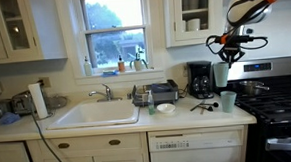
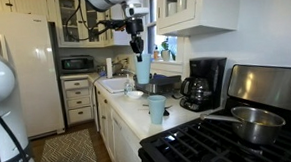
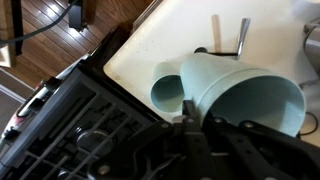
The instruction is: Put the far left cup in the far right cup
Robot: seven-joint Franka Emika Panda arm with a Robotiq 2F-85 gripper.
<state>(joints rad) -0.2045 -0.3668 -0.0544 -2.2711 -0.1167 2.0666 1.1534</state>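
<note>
The standing tumbler's opening is below my gripper and to its left in the wrist view, so I should move toward it, lower the held tumbler inside and let go.
My gripper is shut on the rim of a pale teal tumbler and holds it upright in the air. Its twin teal tumbler stands on the white counter by the stove, just below and slightly to the side of the held one. In the wrist view the held tumbler fills the right side with its open mouth toward the camera. The standing tumbler shows beside it. The gripper fingers clamp the held tumbler's wall.
A black coffee maker stands behind the tumblers. A small white bowl and black utensils lie on the counter. The stove with a metal pot is close by. The sink lies further along the counter.
</note>
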